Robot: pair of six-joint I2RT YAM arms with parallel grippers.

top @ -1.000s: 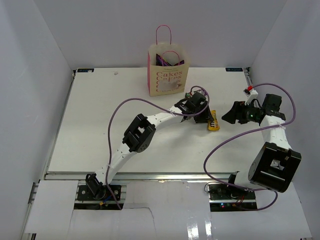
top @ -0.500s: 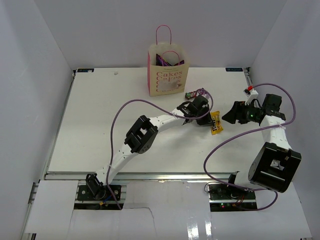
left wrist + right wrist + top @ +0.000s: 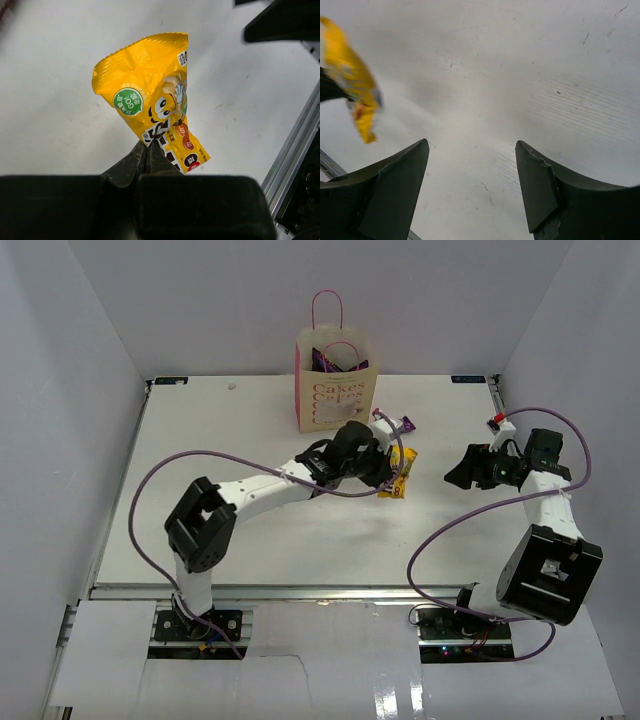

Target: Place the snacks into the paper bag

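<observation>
The upright bag's opening lies outward, to the left in the top view, so the robot's left gripper will next rise outward over the bag's rim and release.
My left gripper is shut on a yellow candy packet and holds it above the table, right of and in front of the paper bag. In the left wrist view the packet hangs pinched near its lower end between my closed fingers. It also shows blurred in the right wrist view. The tan bag with "Cakes" print and pink handles stands upright at the back, with a blue-purple chip bag showing in its mouth. My right gripper is open and empty at the right, over bare table.
A small purple and white item lies on the table right of the bag. White walls enclose the table on left, back and right. A purple cable loops from each arm. A metal rail runs along the table edge.
My left arm has swung left and back toward the bag, carrying the yellow packet up off the table. The right arm has not moved.
</observation>
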